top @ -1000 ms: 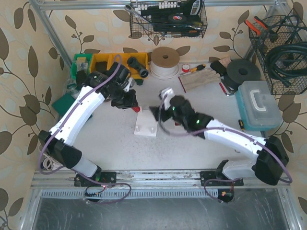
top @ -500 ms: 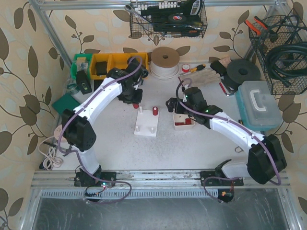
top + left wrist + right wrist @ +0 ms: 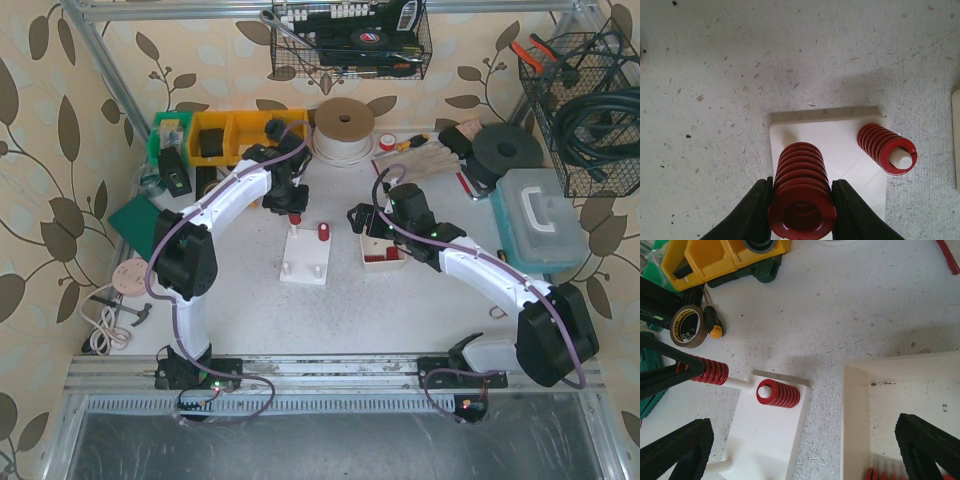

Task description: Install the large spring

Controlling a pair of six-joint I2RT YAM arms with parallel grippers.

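Observation:
Next, the left gripper moves down along the white peg and releases the large red spring at the peg's base [image 3: 295, 232], since that base shows bare below.
My left gripper [image 3: 293, 214] is shut on a large red spring [image 3: 802, 200], its fingers [image 3: 754, 212] pressing both sides. It holds the spring over the back left corner of the white peg plate [image 3: 305, 258]. In the right wrist view this spring [image 3: 707, 372] is held above a white peg, not yet on it. A red spring [image 3: 886, 148] of the same size sits on the back right peg [image 3: 777, 393]. My right gripper [image 3: 802, 455] is open and empty, hovering above the near edge of a white tray [image 3: 855, 405] right of the plate.
More red springs [image 3: 885, 474] lie in the tray. The plate's two front pegs [image 3: 288, 268] are bare. Yellow bins [image 3: 235, 130], a brown tape roll [image 3: 687, 326] and a white cord roll [image 3: 344, 122] stand behind. A blue case [image 3: 540, 220] is at the right.
My left gripper has carried the large spring right, over the plate's back left peg. My right gripper left the plate for the tray, then held still.

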